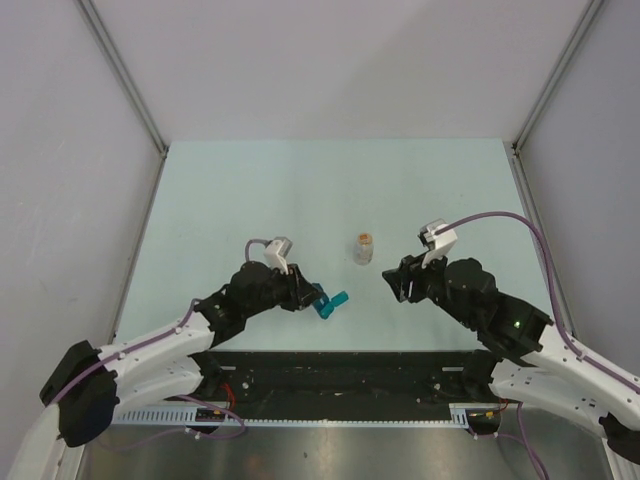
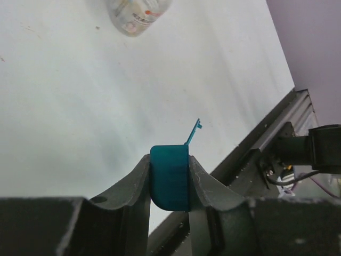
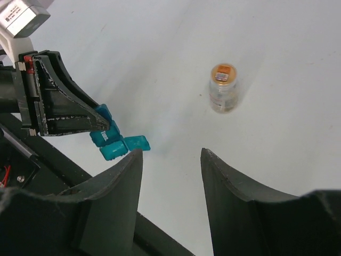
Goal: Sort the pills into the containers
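I will lower my left gripper to the bare tabletop just below and let go of the pill box, because one lid flap (image 1: 339, 298) of it is already open.
The small bright-blue pill box (image 1: 324, 303) sits near the table's front edge, with one lid flap (image 1: 339, 298) standing open. My left gripper (image 1: 312, 296) is shut on its end; in the left wrist view the blue pill box (image 2: 170, 178) is pinched between both fingers. The right wrist view shows the pill box (image 3: 111, 140) with its open flap (image 3: 137, 143) at the left. My right gripper (image 1: 386, 283) hovers open to the right of the box, nothing between its fingers (image 3: 128, 186). No loose pills show; they may be inside the small bottle.
A small clear bottle with a tan top (image 1: 364, 247) stands upright in the middle of the table, beyond both grippers; the same bottle (image 3: 223, 88) shows in the right wrist view. A black rail (image 1: 340, 365) runs along the table's front edge.
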